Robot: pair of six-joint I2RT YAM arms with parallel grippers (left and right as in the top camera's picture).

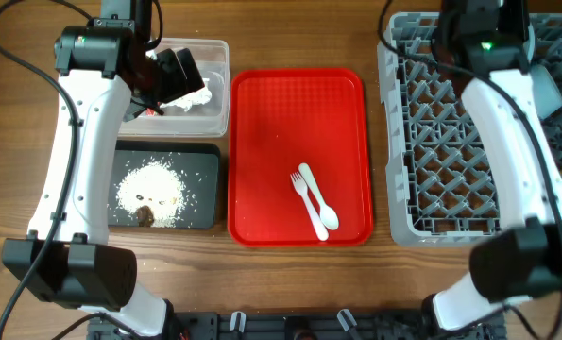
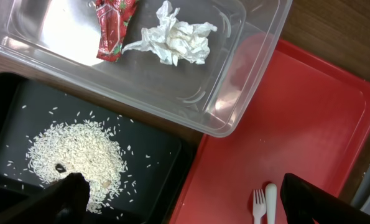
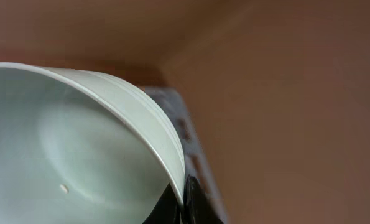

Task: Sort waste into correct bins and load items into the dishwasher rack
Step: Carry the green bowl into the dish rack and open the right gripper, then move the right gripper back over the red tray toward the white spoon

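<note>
The bowl [image 3: 66,155] goes down and left in the overhead view with my right gripper next, into the dishwasher rack's far wires, since they stand empty.
My left gripper [image 2: 191,210] is open and empty, hanging above the clear tub [image 1: 214,57] and black tray [image 1: 200,161]. The red snack wrapper [image 2: 113,25] and crumpled white napkin [image 2: 175,40] lie in the clear tub [image 2: 247,74]. Rice-like crumbs [image 2: 73,158] and a brown lump [image 1: 145,215] lie in the black tray. The white fork [image 1: 304,189] and spoon [image 1: 320,203] lie on the red tray; they also show in the left wrist view as fork [image 2: 258,205] and spoon [image 2: 270,200]. My right gripper [image 3: 183,200] is shut on the rim of the pale green bowl [image 3: 66,155], over the grey dishwasher rack [image 1: 441,142].
The flat red serving tray [image 1: 299,113] sits between the bins and the rack. Wooden table shows around them. The right arm hides much of the rack's far right side.
</note>
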